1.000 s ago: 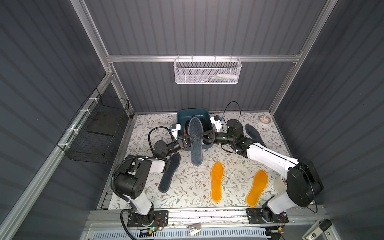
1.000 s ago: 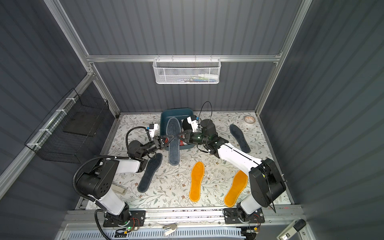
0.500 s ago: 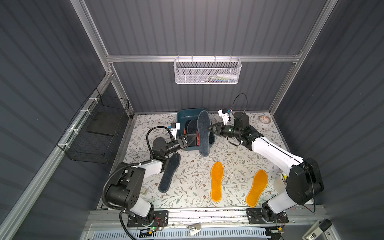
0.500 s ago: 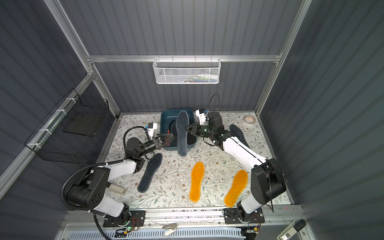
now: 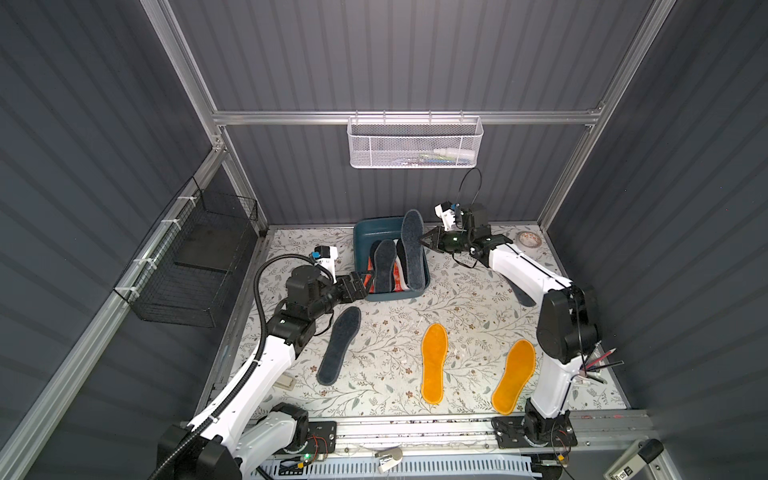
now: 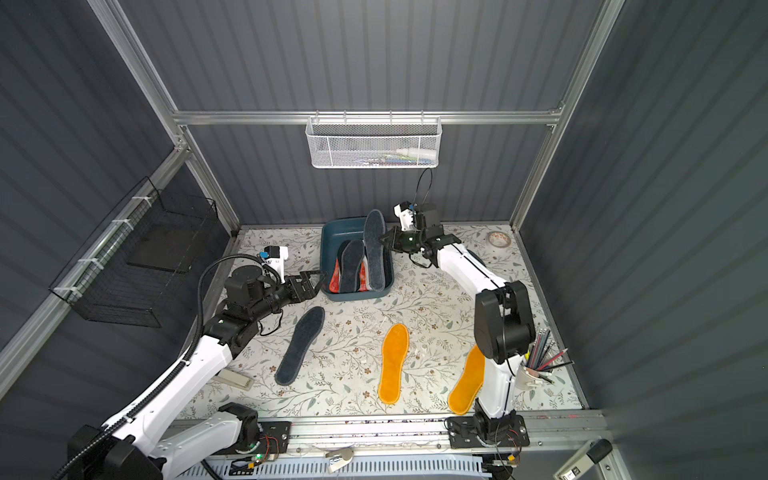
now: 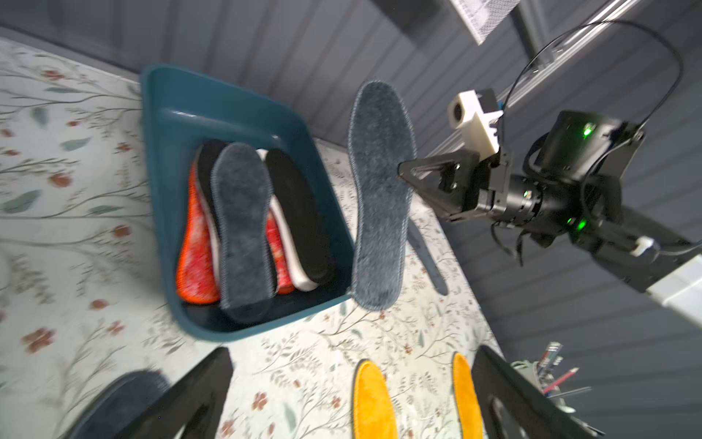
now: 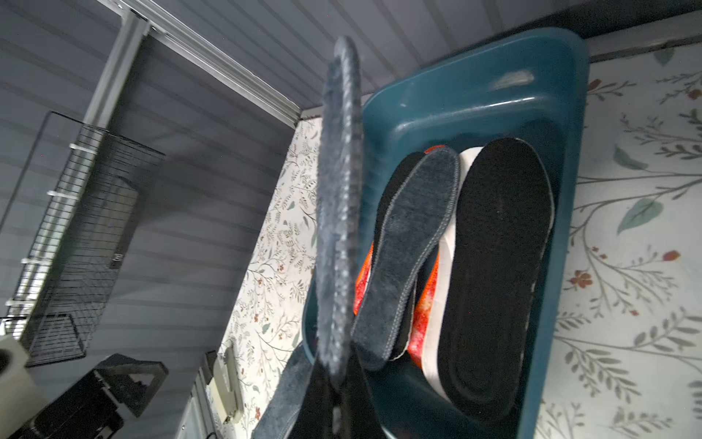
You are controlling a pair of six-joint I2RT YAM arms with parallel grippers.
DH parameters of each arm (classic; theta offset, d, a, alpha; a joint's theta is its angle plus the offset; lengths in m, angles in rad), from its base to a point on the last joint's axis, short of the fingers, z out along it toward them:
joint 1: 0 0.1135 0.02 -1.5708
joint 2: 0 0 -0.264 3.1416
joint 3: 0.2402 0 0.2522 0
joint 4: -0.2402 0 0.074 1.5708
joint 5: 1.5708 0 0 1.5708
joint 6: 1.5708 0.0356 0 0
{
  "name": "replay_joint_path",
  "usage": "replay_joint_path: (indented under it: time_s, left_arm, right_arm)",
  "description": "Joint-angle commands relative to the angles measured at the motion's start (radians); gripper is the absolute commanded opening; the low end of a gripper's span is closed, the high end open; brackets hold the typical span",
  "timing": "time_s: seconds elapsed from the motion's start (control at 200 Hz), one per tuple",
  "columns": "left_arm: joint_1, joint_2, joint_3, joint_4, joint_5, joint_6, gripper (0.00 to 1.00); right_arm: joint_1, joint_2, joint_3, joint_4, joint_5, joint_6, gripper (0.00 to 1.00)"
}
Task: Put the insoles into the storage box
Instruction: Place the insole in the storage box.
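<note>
The right gripper moves down and in over the box's rim next. It releases the fuzzy insole onto the black insole [image 8: 497,263], since it still hangs above the box.
The teal storage box [image 5: 374,227] [image 6: 344,229] [image 7: 171,99] [image 8: 475,76] stands at the back of the table with several insoles in it: a grey-blue one [image 5: 383,262] on top of black, white and red-orange ones. My right gripper [image 5: 424,240] [image 6: 383,241] [image 8: 334,380] is shut on the edge of another fuzzy grey-blue insole [image 5: 411,249] [image 7: 380,197] [image 8: 338,190], held tilted over the box's right side. My left gripper [image 5: 363,283] [image 6: 319,277] [image 7: 353,353] is open and empty by the box's front left corner.
On the table lie a dark grey-blue insole [image 5: 338,351], two orange insoles [image 5: 434,363] [image 5: 513,376] and a dark one [image 5: 519,293] partly behind the right arm. A black wire basket [image 5: 195,266] hangs left, a white mesh basket [image 5: 415,141] at the back. A pencil cup [image 5: 590,370] stands front right.
My left gripper has let go of the grey-blue insole and drawn back to the left. The right gripper has lowered that insole a little and carried it back over the box.
</note>
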Motion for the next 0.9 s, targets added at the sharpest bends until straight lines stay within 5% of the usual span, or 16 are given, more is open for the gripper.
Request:
replay_joint_path:
  time_s: [0.0,0.896]
  left_arm:
    - [0.005,-0.044,0.0,-0.161,-0.099,0.065,1.0]
    - [0.005,-0.092,-0.039,-0.215,-0.128,0.013,0.99]
  right_arm:
    - [-0.01,0.077,0.104,-0.08,-0.017,-0.063,0.0]
    - [-0.004,0.365,0.326,-0.167,-0.016,-0.058,0.03]
